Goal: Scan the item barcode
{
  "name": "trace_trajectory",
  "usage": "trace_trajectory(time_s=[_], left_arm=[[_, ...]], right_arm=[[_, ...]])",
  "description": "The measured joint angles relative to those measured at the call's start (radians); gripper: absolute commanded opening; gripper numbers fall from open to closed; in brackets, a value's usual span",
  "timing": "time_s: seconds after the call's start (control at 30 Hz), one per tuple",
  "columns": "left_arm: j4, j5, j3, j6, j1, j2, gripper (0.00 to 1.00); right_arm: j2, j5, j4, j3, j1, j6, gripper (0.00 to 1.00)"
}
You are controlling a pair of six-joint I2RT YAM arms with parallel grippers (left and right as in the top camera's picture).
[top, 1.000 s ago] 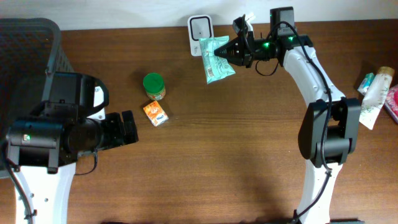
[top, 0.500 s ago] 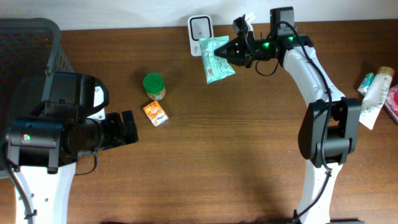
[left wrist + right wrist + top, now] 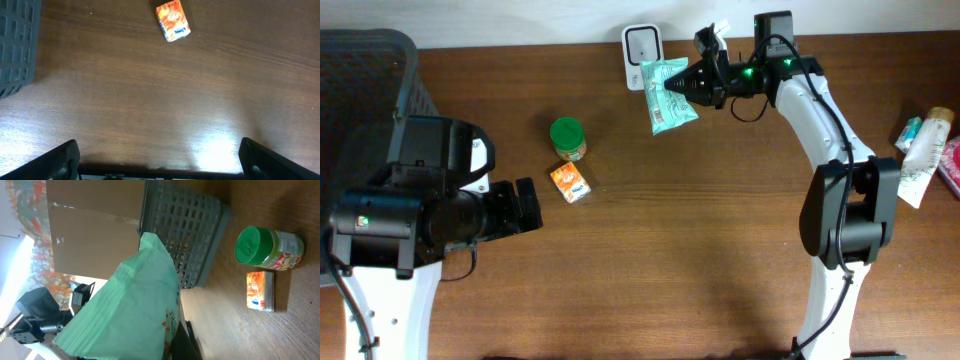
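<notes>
I will next move my right gripper back from the scanner, tip it downward and lower the mint-green packet [image 3: 667,94] onto the bare wood on the scanner's near side.
My right gripper [image 3: 692,88] is shut on a mint-green packet [image 3: 667,94], holding it in the air at the back of the table, just right of a white barcode scanner [image 3: 642,43]. In the right wrist view the green packet [image 3: 127,307] fills the lower left and hides most of the fingers; no barcode shows on it. My left gripper [image 3: 527,205] stands open at the left, high over bare wood, with nothing between its fingers [image 3: 62,160].
A green-lidded jar [image 3: 567,138] and a small orange box [image 3: 570,183] sit left of centre. A dark slatted basket [image 3: 360,75] is at the far left. Tubes and packets [image 3: 923,150] lie by the right edge.
</notes>
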Motion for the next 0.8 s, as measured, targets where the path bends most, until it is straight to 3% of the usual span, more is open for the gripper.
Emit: trace_trajectory(time_s=[0.2,0.3,0.37,0.47,0.7,0.8], left_arm=[[0.000,0.000,0.000,0.000,0.000,0.000,0.99],[0.000,0.000,0.000,0.000,0.000,0.000,0.99],[-0.001,0.000,0.000,0.000,0.000,0.000,0.99],[0.000,-0.001,0.000,0.000,0.000,0.000,0.99],[0.000,0.000,0.000,0.000,0.000,0.000,0.99],[0.000,0.000,0.000,0.000,0.000,0.000,0.99]], right_arm=[[0.000,0.013,-0.001,0.000,0.005,-0.008,0.04],[0.000,0.120,-0.089,0.001,0.025,-0.024,0.04],[0.000,0.343,-0.251,0.008,0.058,-0.056,0.04],[0.000,0.836,-0.434,0.010,0.111,-0.079,0.04],[0.000,1.698,-0.598,0.010,0.232,-0.097,0.04],[0.000,1.858,-0.613,0.009,0.285,-0.074,0.04]])
